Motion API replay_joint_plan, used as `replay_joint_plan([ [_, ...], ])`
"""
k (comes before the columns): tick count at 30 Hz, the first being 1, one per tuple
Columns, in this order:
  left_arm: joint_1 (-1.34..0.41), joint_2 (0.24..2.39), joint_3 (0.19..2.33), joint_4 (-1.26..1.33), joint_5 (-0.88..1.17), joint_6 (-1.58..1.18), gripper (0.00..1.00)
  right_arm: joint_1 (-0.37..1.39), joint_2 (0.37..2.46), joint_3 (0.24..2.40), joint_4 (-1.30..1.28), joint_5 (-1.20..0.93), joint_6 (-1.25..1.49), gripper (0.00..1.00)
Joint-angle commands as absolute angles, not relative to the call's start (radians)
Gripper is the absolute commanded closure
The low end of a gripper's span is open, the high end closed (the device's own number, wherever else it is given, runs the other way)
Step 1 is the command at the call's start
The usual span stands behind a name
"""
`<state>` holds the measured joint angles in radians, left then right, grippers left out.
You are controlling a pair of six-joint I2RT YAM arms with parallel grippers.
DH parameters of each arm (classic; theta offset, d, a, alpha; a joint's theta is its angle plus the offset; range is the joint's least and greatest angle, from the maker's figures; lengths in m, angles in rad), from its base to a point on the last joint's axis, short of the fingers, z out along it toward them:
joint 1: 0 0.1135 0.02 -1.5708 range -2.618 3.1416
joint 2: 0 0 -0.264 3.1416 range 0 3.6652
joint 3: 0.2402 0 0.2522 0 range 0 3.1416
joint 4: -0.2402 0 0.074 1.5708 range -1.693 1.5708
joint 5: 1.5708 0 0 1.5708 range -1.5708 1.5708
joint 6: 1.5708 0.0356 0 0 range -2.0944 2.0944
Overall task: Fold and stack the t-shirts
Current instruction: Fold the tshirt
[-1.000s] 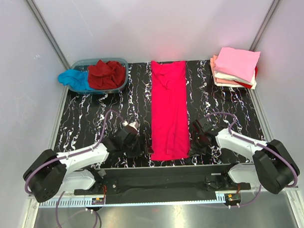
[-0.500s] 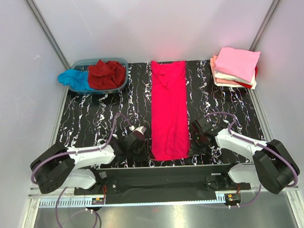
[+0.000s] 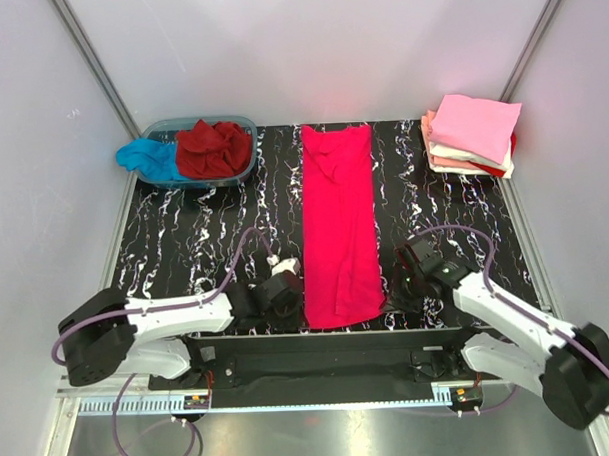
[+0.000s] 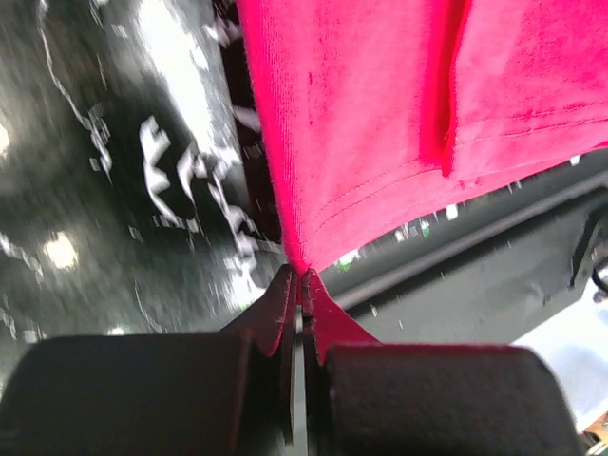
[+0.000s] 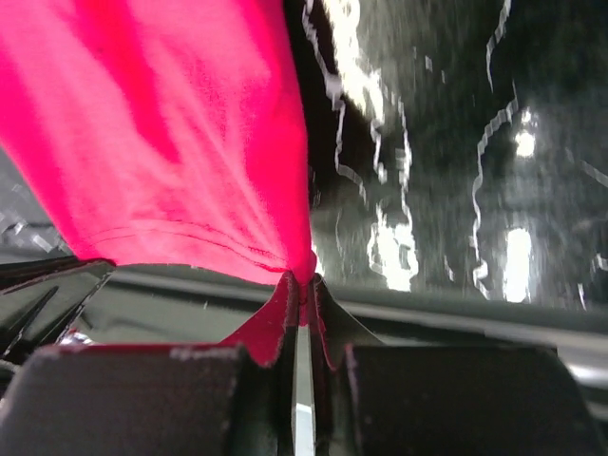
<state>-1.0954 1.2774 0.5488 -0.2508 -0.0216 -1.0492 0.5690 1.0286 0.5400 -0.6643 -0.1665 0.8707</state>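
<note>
I will next move my right gripper up and outward over the t-shirt, then down to release the hem corner onto the t-shirt's far part (image 3: 366, 186), which lies outward of it.
A bright pinkish-red t-shirt (image 3: 338, 223) lies folded into a long strip down the middle of the black marbled table (image 3: 195, 242). My left gripper (image 4: 302, 277) is shut on the near left corner of its hem (image 4: 370, 142). My right gripper (image 5: 306, 283) is shut on the near right corner (image 5: 190, 142), pinching the cloth to a point. In the top view the left gripper (image 3: 292, 293) and the right gripper (image 3: 397, 290) flank the strip's near end, which is slightly lifted and spread out between them. Folded t-shirts (image 3: 473, 134) are stacked at the far right, a pale pink one on top.
A clear blue-tinted tub (image 3: 171, 128) at the far left holds a dark red t-shirt (image 3: 214, 148), with a turquoise one (image 3: 147, 158) hanging over its left side. The table's near edge and the black base rail (image 3: 324, 357) run just in front of both grippers.
My left gripper has moved right to the hem's near left corner and shut on it. The right arm shifted a little, and the strip's near end has been pulled slightly nearer and to the right, and lifted.
</note>
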Motion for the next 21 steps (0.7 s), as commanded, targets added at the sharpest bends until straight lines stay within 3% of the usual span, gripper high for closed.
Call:
replay_joint_plan([
  [1, -1.129, 1.191, 0.615, -0.388, -0.098, -1.095, 1.0, 0.583, 0.901, 0.555, -0.807, -0.158, 0.911, 1.0],
  [11, -1.098, 1.146, 0.936, -0.661, -0.186, -0.988, 0.98, 0.581, 0.851, 0.761, -0.928, -0.102, 0.905, 1.0],
  [21, -0.813, 1.311, 1.152, -0.655, -0.069, -0.753, 0.99, 0.532, 1.179, 1.081, -0.896, 0.115, 0.706, 1.0],
])
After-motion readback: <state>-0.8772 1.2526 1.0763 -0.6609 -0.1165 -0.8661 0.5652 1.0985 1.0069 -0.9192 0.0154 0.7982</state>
